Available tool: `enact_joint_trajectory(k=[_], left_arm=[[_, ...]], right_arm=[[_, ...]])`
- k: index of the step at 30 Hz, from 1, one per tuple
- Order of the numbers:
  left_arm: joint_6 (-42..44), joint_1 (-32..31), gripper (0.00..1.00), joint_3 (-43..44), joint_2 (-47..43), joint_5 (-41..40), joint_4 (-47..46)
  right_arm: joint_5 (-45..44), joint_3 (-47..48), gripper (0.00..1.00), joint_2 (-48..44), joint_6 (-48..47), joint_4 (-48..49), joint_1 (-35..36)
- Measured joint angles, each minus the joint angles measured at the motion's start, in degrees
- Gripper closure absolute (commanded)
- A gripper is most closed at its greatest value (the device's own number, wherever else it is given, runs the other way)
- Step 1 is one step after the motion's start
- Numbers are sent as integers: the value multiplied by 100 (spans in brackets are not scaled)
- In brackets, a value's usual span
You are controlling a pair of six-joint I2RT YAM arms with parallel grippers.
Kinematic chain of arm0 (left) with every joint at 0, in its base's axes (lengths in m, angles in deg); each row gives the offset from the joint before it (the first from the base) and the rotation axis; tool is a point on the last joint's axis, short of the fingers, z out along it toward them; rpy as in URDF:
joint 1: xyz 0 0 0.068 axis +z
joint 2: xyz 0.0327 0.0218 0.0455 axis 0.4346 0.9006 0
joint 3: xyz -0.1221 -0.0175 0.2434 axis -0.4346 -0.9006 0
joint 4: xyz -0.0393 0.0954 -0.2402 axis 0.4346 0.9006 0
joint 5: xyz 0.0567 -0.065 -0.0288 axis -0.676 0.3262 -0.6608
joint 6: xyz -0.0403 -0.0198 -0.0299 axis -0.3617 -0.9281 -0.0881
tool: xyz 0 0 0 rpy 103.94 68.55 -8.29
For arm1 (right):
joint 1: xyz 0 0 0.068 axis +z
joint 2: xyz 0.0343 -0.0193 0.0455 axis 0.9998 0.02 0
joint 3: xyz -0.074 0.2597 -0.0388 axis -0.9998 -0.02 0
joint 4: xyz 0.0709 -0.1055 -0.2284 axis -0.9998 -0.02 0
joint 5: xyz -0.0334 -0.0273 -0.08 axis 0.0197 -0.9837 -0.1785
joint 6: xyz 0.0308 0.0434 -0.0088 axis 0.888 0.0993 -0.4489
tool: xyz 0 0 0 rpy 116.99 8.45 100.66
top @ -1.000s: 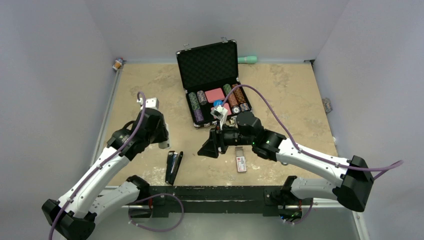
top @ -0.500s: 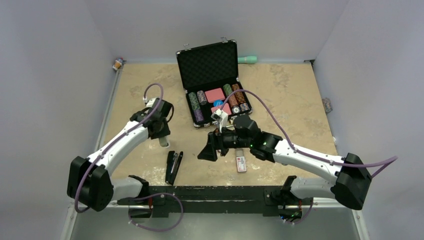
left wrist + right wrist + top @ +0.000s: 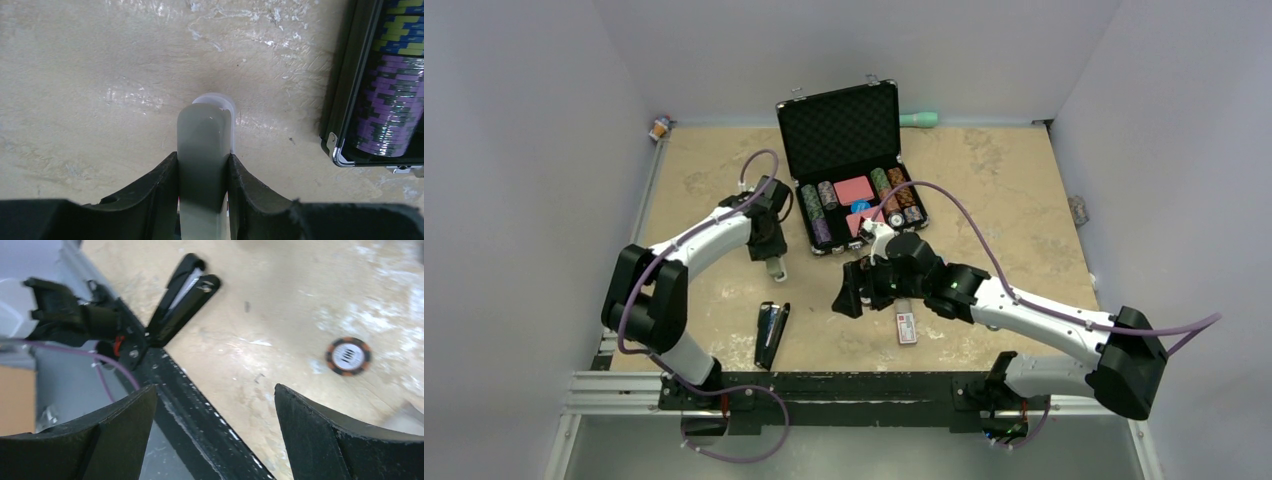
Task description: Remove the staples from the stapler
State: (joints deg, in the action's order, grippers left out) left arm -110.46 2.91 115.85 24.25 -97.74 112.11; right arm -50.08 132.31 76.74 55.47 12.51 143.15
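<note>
My right gripper will swing to its right in the top view and lower its open fingers on both sides of the small red and white box [image 3: 906, 328]. The box lies below my right gripper.
The black stapler [image 3: 771, 335] lies hinged open near the table's front edge, left of centre. In the right wrist view the stapler [image 3: 182, 295] shows a pale strip of staples [image 3: 186, 287] between its halves. My right gripper [image 3: 849, 292] hangs open and empty to the right of it, jaws wide apart [image 3: 214, 387]. Farther back, beside the chip case, my left gripper [image 3: 771, 256] is shut on a grey stapler [image 3: 775, 270]. The grey stapler [image 3: 204, 145] sits between the fingers [image 3: 202, 156], its pale base facing down at the table.
An open black case [image 3: 854, 170] of poker chips stands at centre back, its corner [image 3: 345, 125] close to the left gripper. A small red and white box [image 3: 906, 327] lies under the right arm. Two loose chips [image 3: 349, 356] lie on the table. A black rail [image 3: 864, 385] lines the front edge.
The left arm swung from the left side toward the case, carrying the grey stapler. The right gripper's jaws opened wider and the gripper shifted slightly.
</note>
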Motion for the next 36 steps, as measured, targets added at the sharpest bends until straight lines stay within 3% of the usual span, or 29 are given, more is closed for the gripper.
enact_joint_trajectory(k=[1, 2, 4, 5, 18, 28, 36], left_arm=[[2, 2, 88, 0, 61, 44, -2], [4, 4, 72, 0, 105, 85, -2], [4, 11, 17, 0, 136, 118, -17], [-4, 22, 2, 4, 146, 129, -22], [37, 61, 0, 168, -57, 175, 177], [396, 61, 0, 103, -1810, 450, 413], [826, 61, 0, -74, -2990, 1001, 857]], right_arm=[[-212, 44, 9, 0, -2, -186, 0], [-369, 83, 9, 0, 0, -334, 0], [-632, 120, 9, -7, 4, -540, -2], [-741, 131, 9, -11, 4, -649, -4], [-1495, 372, 10, -13, 164, -1515, -9], [-2385, 190, 15, 319, 1012, -2070, -9], [-2544, -162, 16, 573, 1316, -2262, -9]])
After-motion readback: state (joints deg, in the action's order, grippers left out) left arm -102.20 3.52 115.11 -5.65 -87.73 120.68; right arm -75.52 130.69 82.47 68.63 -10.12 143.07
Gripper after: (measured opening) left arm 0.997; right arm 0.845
